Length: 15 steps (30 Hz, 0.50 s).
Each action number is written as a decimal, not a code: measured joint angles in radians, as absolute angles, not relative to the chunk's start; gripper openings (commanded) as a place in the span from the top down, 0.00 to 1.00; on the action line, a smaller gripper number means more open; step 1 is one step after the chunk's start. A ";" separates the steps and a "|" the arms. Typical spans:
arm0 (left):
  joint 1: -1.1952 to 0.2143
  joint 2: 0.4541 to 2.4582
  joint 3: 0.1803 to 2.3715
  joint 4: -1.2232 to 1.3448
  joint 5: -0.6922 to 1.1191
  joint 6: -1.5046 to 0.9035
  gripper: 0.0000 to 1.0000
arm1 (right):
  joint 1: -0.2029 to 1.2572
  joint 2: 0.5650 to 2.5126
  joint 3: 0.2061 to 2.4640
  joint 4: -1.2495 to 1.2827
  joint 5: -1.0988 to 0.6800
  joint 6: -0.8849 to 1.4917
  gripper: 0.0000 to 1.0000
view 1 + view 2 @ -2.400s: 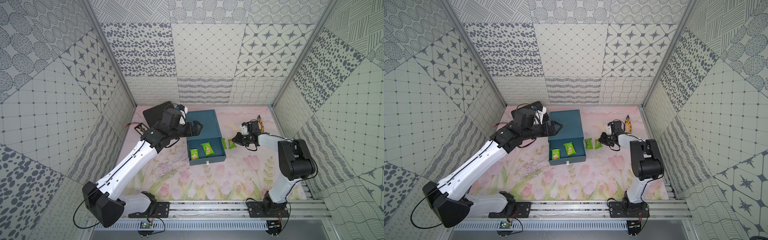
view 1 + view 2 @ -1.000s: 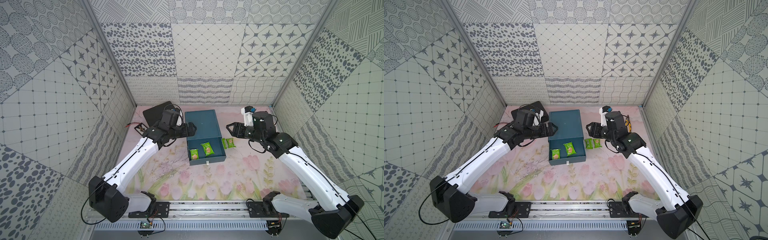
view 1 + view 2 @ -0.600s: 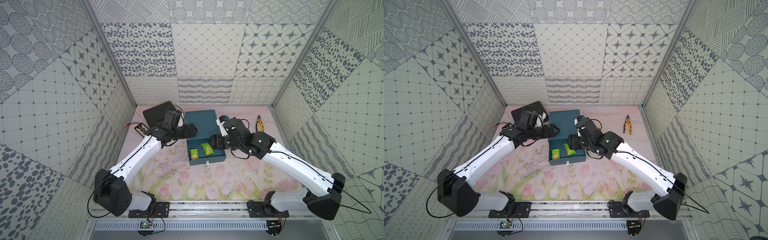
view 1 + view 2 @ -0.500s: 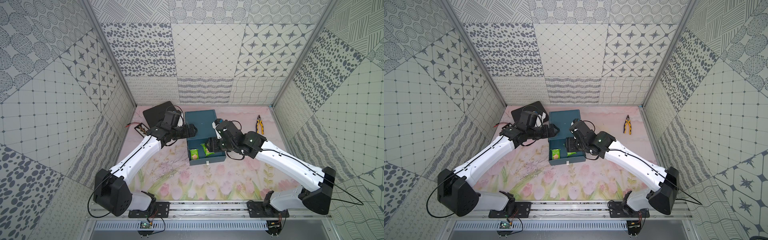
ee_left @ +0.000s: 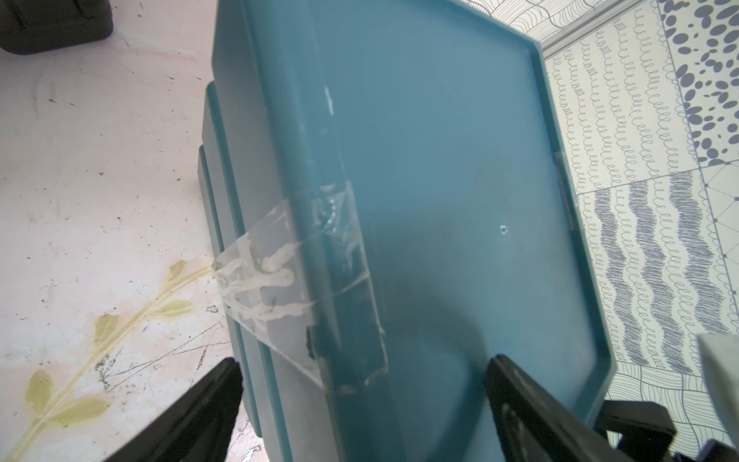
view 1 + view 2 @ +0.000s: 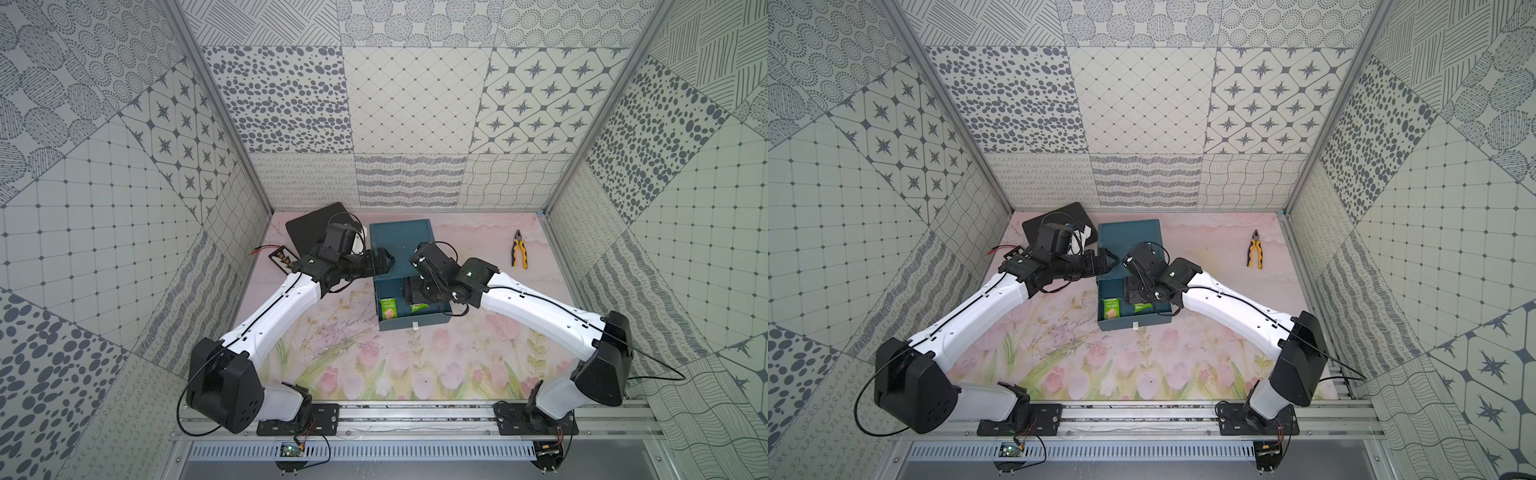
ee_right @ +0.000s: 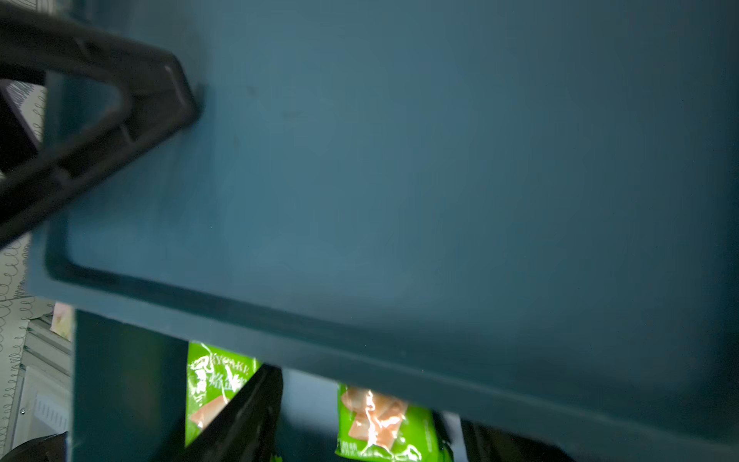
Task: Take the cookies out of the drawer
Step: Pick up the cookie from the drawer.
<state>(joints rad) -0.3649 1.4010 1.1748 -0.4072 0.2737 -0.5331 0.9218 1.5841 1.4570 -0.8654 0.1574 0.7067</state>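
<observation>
My right gripper needs to go further down into the drawer onto the middle packet (image 6: 419,307) (image 7: 384,424) and close there, because its open fingers are already on both sides of that packet.
The teal drawer (image 6: 415,323) stands pulled out of its teal box (image 6: 399,237). Two green cookies packets lie inside it, one at the left (image 6: 388,309) and one in the middle (image 6: 419,307), shown in both top views (image 6: 1111,309). My right gripper (image 6: 413,291) hangs open in the drawer. In the right wrist view its fingers flank the middle packet (image 7: 384,424) without touching it, and the box's top (image 7: 400,160) hides much of the drawer. My left gripper (image 5: 360,400) is open astride the box's left edge (image 5: 320,240), one finger on the top.
Yellow-handled pliers (image 6: 519,254) lie at the back right of the floral mat. A black pad (image 6: 307,226) and a small black strip (image 6: 279,262) sit at the back left, behind my left arm. Patterned walls close in three sides.
My right arm has swung left from the table's right side to over the open drawer and dipped into it, jaws widening. The left arm has come down lower.
</observation>
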 measured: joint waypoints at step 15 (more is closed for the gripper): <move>-0.364 1.414 1.174 -0.391 0.313 -0.551 0.02 | 0.952 1.639 1.466 -0.862 0.216 0.702 0.30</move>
